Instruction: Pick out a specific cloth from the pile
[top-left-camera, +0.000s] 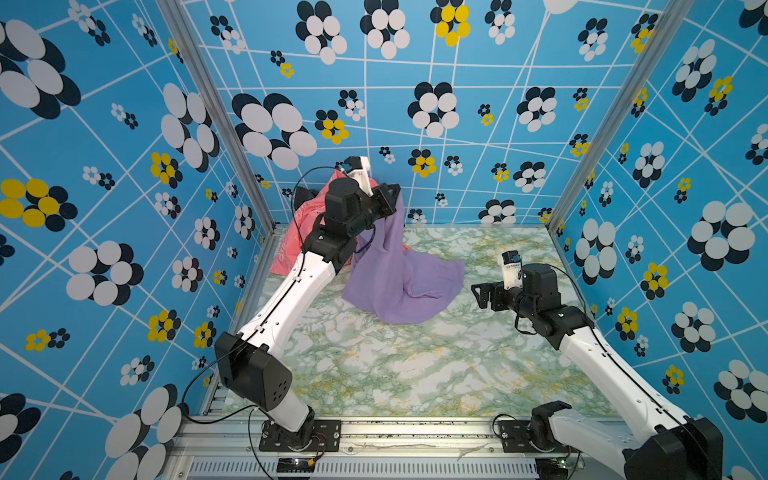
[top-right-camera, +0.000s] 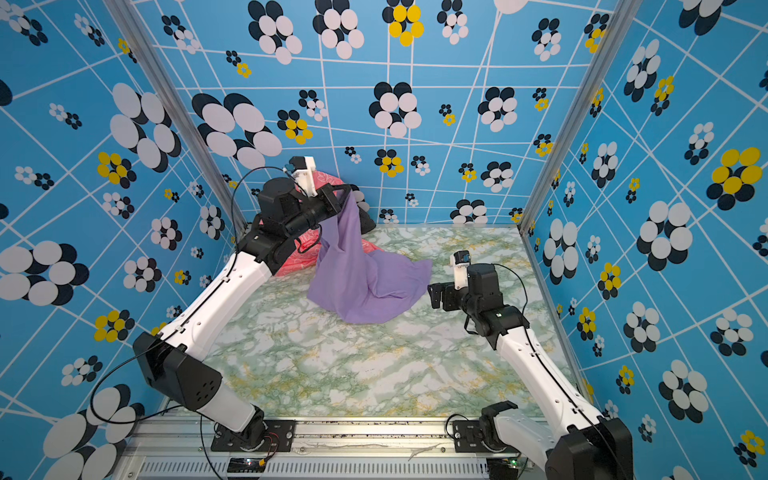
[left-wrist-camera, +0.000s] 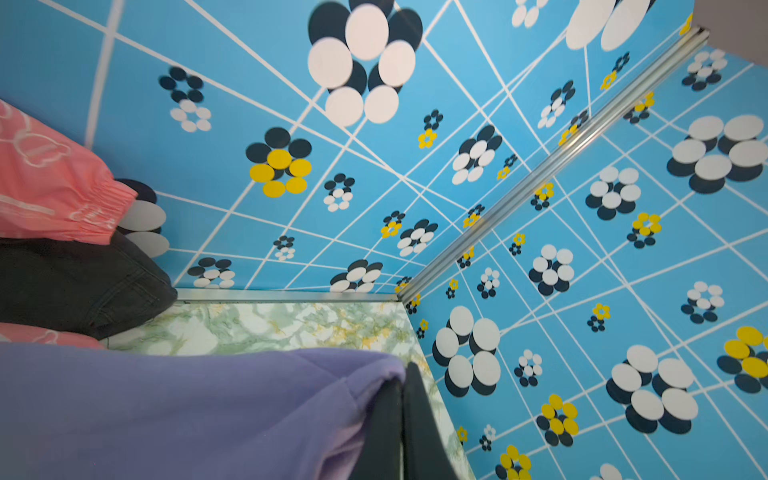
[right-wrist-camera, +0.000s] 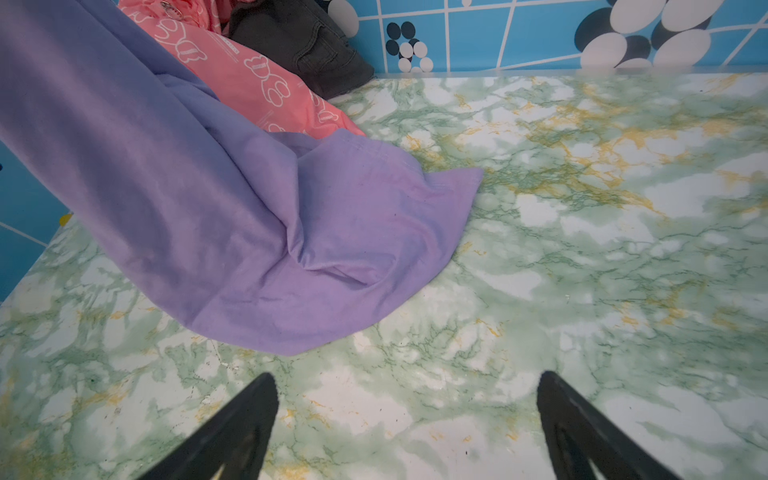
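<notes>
My left gripper holds the fold and will next move down toward the lavender cloth's trailing lower part (top-left-camera: 413, 286) and let go of the fold there, because that part of the cloth already lies on open marble beside the pile.
The lavender cloth (top-left-camera: 399, 274) (top-right-camera: 361, 282) hangs from my left gripper (top-left-camera: 397, 191) (top-right-camera: 345, 191), which is raised near the back wall. Its lower part trails onto the marble table. In the left wrist view the left gripper (left-wrist-camera: 405, 370) is shut on a fold of the cloth (left-wrist-camera: 187, 407). Behind the cloth, in the back left corner, lies the pile: a coral-pink garment (top-left-camera: 291, 245) (right-wrist-camera: 257, 83) and a dark garment (top-right-camera: 365, 218) (right-wrist-camera: 307, 45). My right gripper (top-left-camera: 478, 295) (right-wrist-camera: 407, 395) hovers open above the table, right of the cloth (right-wrist-camera: 232, 199), holding nothing.
The marble-patterned table (top-left-camera: 415, 365) is enclosed by blue flowered walls on the left, back and right, with aluminium posts (top-left-camera: 224, 124) at the back corners. The pile rests against the back wall (left-wrist-camera: 291, 187). Both arm bases sit on the front rail (top-left-camera: 415, 428).
</notes>
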